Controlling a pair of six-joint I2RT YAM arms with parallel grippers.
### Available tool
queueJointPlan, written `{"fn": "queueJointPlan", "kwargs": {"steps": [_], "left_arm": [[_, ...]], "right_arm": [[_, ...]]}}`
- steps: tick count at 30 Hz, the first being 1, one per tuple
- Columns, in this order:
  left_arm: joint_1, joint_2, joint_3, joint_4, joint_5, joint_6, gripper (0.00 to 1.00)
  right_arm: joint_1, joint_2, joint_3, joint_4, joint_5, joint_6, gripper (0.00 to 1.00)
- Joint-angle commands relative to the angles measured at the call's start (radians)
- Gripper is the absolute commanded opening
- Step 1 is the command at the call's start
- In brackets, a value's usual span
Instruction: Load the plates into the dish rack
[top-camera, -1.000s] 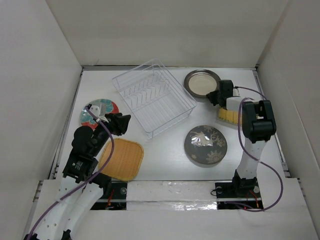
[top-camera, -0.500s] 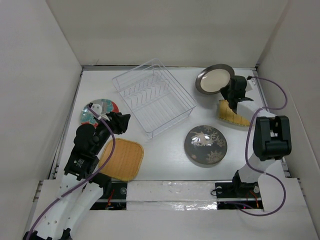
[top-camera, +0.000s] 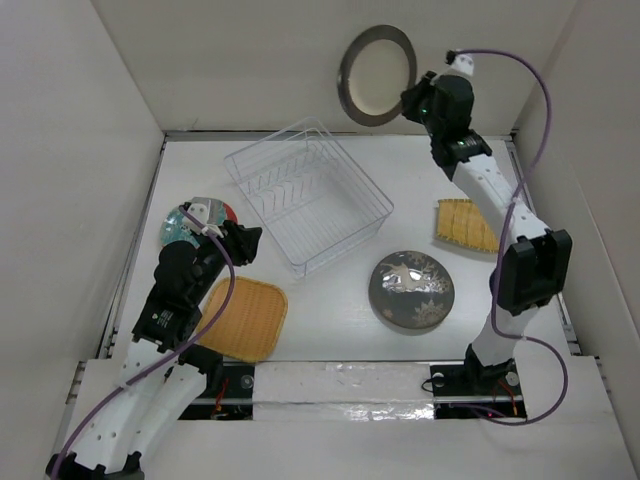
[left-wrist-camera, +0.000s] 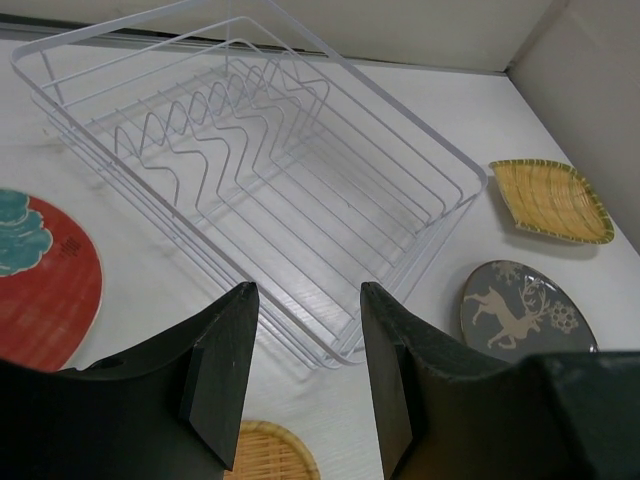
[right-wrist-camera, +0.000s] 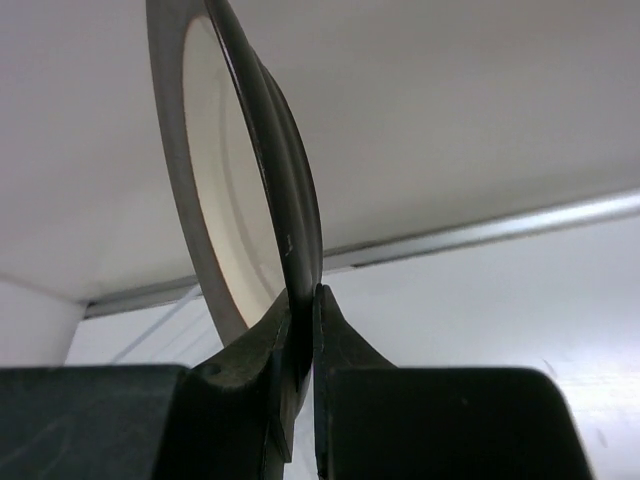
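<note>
The wire slots at the rack's far end (top-camera: 283, 170) are empty. My right gripper needs to carry the upright plate to the left in the top view next, then lower it there.
My right gripper (top-camera: 412, 98) is shut on the rim of the dark-rimmed plate with cream centre (top-camera: 376, 76), held upright high above the far right of the table; in the right wrist view the plate (right-wrist-camera: 225, 190) stands on edge between my fingers. The clear wire dish rack (top-camera: 307, 194) holds no plates and also shows in the left wrist view (left-wrist-camera: 250, 180). My left gripper (top-camera: 244, 243) is open and empty, left of the rack's near corner. The deer plate (top-camera: 411, 290), red-teal plate (top-camera: 182, 226), yellow square plate (top-camera: 243, 318) and yellow fan-shaped plate (top-camera: 466, 225) lie on the table.
White walls enclose the table on three sides. A purple cable runs along each arm. The left arm's links lie over part of the red-teal plate and the square plate's left edge.
My right gripper has lifted the dark-rimmed plate off the table, raised it high and turned it upright, moving left. The fan-shaped plate is now mostly uncovered, with the right arm still over its right end. The left arm barely moved.
</note>
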Motion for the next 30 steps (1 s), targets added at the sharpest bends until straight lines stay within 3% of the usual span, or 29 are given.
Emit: {"fn": "queueJointPlan", "kwargs": {"steps": [1,6,10,23,30], "left_arm": [[-0.003,-0.008,-0.008,0.032,-0.012,0.017,0.42],[-0.003,-0.009,-0.009,0.033,-0.007,0.017,0.42],[-0.003,-0.019,-0.009,0.033,-0.004,0.017,0.42],[-0.003,-0.036,-0.011,0.035,0.002,0.017,0.42],[-0.003,-0.04,-0.011,0.033,0.0,0.017,0.42]], "right_arm": [[0.081,0.077,0.227,-0.005,-0.041,-0.138,0.0],[0.156,0.237,0.529,-0.133,0.007,-0.219,0.0],[0.205,0.332,0.663,-0.214,0.061,-0.276,0.0],[0.331,0.424,0.676,-0.227,0.291,-0.437,0.0],[0.405,0.424,0.548,-0.159,0.406,-0.548,0.0]]}}
